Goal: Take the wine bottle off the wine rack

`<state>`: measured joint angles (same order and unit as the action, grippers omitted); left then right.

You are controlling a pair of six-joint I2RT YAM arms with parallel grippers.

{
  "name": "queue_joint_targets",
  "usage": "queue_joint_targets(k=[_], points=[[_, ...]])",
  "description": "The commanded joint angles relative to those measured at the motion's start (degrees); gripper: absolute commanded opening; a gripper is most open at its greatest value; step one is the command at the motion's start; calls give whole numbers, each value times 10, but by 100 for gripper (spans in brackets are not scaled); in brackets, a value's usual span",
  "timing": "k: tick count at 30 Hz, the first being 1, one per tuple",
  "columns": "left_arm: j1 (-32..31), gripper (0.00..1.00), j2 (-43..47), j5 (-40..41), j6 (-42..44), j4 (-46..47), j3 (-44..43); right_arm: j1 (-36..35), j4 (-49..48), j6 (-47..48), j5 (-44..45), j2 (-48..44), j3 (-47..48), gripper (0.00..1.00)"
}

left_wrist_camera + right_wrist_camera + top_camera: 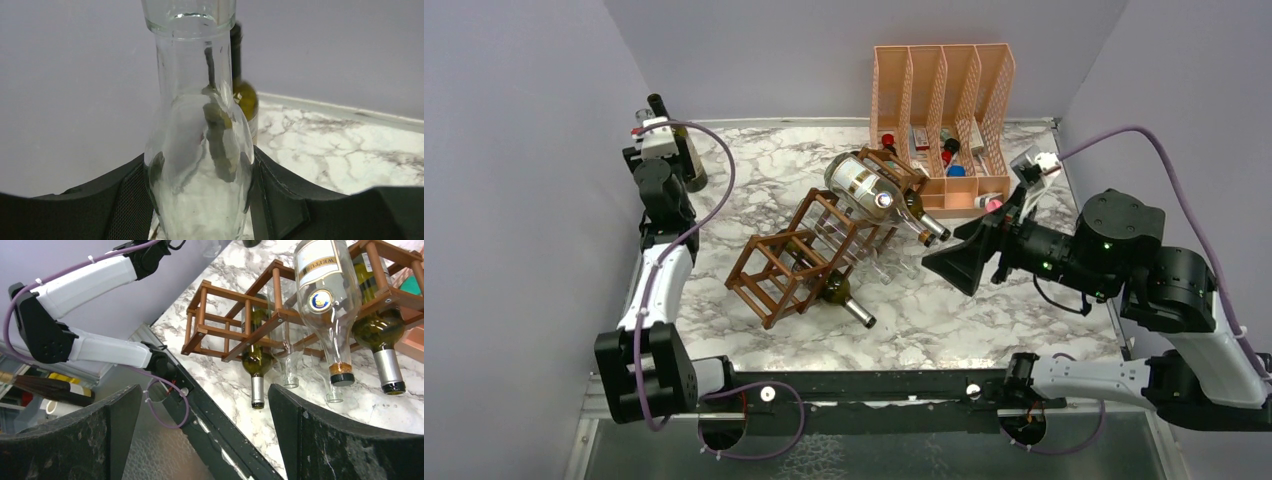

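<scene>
The upright clear bottle in my left gripper goes down onto the tabletop below next, on the near side of the dark green bottle, and is released there.
The brown wooden wine rack [796,258] lies at an angle in the middle of the marble table. It holds several bottles: a big clear labelled bottle [862,184] on top, a dark green one [842,293] low at the front, another green one [921,217] and clear ones. In the right wrist view the rack [235,315] and the labelled bottle [322,295] lie ahead. My right gripper [959,262] is open and empty, right of the rack, also shown in its own view [205,435]. My left gripper [662,140] is at the back left corner, shut on a clear glass bottle [200,165].
A dark green bottle [686,150] stands beside the left gripper at the back left wall, behind the clear bottle in the wrist view [245,95]. A peach mesh file organiser [944,100] with small items stands at the back right. Grey walls enclose the table.
</scene>
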<state>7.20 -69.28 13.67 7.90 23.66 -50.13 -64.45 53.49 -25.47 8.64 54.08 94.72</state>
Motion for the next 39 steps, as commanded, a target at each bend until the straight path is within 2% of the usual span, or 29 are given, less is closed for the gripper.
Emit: queue_joint_targets(k=[1,8,12,19,26,34,39], points=[[32,0,-39,-34,-78,112,25,-3,16,-4,36,21,24,99],[41,0,-116,-19,-18,131,-15,-3,3,5,27,79,60,99],[52,0,-153,-37,-24,150,-30,-3,-4,6,8,113,75,99],[88,0,-177,-110,-50,262,16,-3,11,22,6,150,110,99],[89,0,-201,-88,-41,386,84,-3,8,29,4,155,109,99],[85,0,-227,-73,-22,388,87,-3,-8,19,-9,125,73,99],[84,0,-255,-99,-25,393,79,-3,-13,15,-15,109,51,98]])
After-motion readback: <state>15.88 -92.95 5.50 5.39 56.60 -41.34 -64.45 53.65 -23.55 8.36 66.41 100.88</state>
